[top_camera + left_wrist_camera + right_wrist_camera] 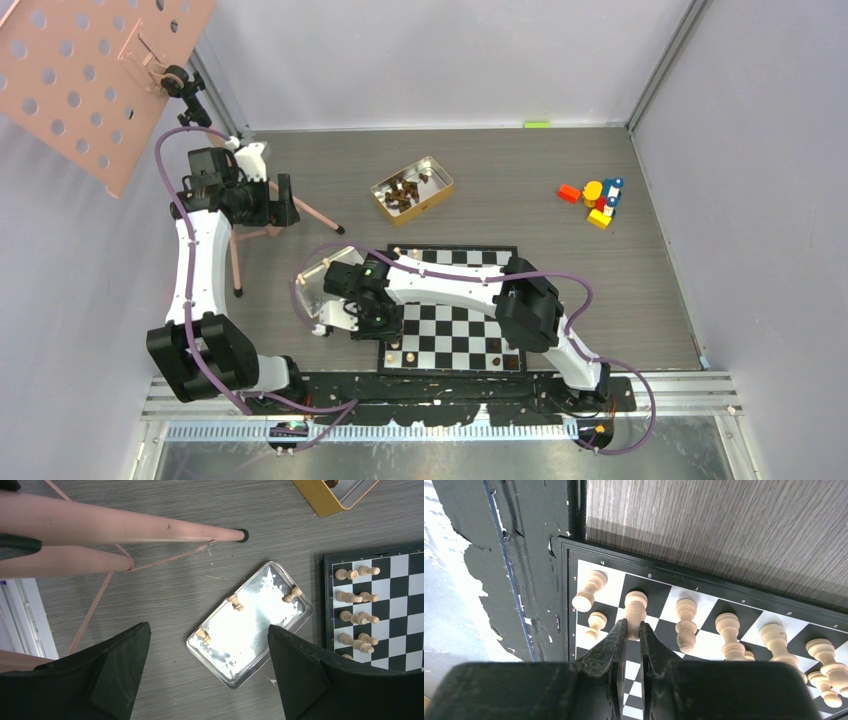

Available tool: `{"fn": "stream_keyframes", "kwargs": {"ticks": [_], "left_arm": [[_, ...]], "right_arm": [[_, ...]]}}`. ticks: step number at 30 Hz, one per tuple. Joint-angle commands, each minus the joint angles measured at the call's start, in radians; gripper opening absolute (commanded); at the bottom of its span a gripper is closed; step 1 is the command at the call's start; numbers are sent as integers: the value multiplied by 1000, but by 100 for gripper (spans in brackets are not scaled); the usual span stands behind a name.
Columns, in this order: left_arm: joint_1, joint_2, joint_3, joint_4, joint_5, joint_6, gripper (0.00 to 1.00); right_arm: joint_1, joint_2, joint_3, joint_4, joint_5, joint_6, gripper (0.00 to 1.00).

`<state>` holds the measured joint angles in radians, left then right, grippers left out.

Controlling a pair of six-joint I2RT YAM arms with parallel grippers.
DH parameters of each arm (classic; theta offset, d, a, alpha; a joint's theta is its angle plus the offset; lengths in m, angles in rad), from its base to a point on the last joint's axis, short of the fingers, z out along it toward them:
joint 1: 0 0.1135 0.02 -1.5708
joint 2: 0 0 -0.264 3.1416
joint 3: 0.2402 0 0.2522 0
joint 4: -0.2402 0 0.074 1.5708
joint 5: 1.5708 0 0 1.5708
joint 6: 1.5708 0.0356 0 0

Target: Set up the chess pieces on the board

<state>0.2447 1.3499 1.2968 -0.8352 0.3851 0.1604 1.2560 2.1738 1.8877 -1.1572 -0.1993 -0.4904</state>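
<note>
My left gripper turns, moves toward the board and lowers around the tray's piece nearest the board [293,594] next, because that piece lies at an angle to my fingers.
The black-and-white board [455,325] lies in front of the arm bases; it also shows in the left wrist view [395,587] and the right wrist view [659,592]. Pale chess pieces [356,598] stand in two rows along its left side. My right gripper [633,624] is shut on a pale piece [635,607] over the outer row near the board's near-left corner, between other pale pieces [685,622]. In the top view it [372,322] hangs over the board's left edge. My left gripper [208,627] is open and empty, high above a silver tray [260,645] holding three pale pieces [235,602].
A gold tin [412,188] with dark brown pieces sits behind the board. Coloured toy blocks [598,200] lie far right. A pink tripod [270,228] stands beside my left gripper [283,200], its legs [150,530] close by. A black base rail [524,570] borders the board.
</note>
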Motion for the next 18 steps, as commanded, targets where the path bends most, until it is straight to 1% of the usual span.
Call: {"fn": "stream_keyframes", "kwargs": {"ticks": [1,5,8,15,18], "left_arm": [[13,-16,-1,25,-1,-1,91],[13,-16,-1,24,-2,-1,91],[13,-18,-2,25,-3,-1,91],[13,-20,-3,24,-3,1,91],[13,-21,-3,23,-3,1,91]], "right_arm": [[6,4,39,-18,-29,6,16],[6,5,38,-18,-15,5,16],[6,1,37,-15,-2,4,21],[6,0,34,-8,13,6,22],[6,0,32,-8,8,9,26]]}}
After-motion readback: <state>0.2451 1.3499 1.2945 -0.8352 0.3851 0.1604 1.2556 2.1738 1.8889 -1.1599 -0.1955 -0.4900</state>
